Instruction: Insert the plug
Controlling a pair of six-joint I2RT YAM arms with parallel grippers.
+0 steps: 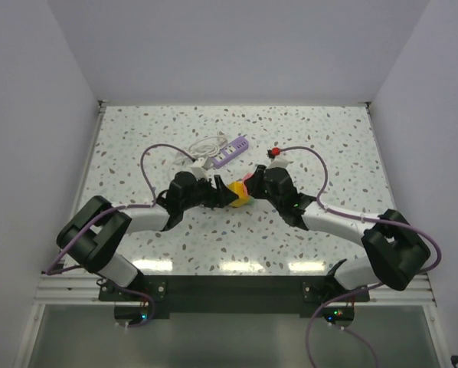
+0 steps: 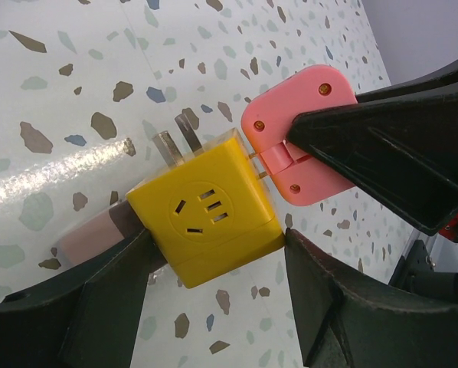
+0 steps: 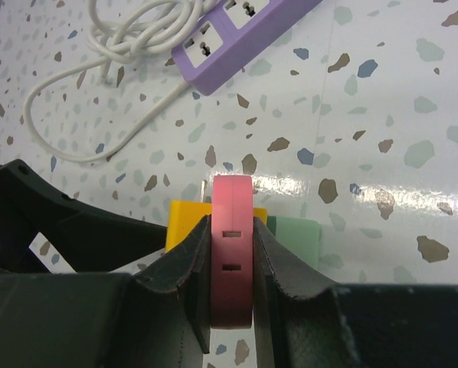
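The pink plug and cube go back and down with my right gripper next for release, since the bare tabletop lies below it and nearer my base.
A yellow cube adapter (image 2: pixel 206 215) with socket holes on its face sits between the fingers of my left gripper (image 2: pixel 214 253), which is shut on it just above the table. Its own metal prongs (image 2: pixel 175 142) stick out toward the back. My right gripper (image 3: pixel 233 230) is shut on a flat pink plug (image 3: pixel 233 253), gripping its two broad faces. In the left wrist view the pink plug (image 2: pixel 290 130) is against the cube's side, its pins partly inside. From the top view the cube (image 1: pixel 242 195) and the plug (image 1: pixel 248 182) meet between the left gripper (image 1: pixel 221 193) and the right gripper (image 1: pixel 256 188).
A purple power strip (image 1: pixel 233 151) with a coiled white cord (image 1: pixel 206 146) lies on the speckled table just behind the grippers; the right wrist view shows the strip (image 3: pixel 244 34) too. A pale green piece (image 3: pixel 298 238) shows beside the cube. Walls enclose the table on three sides.
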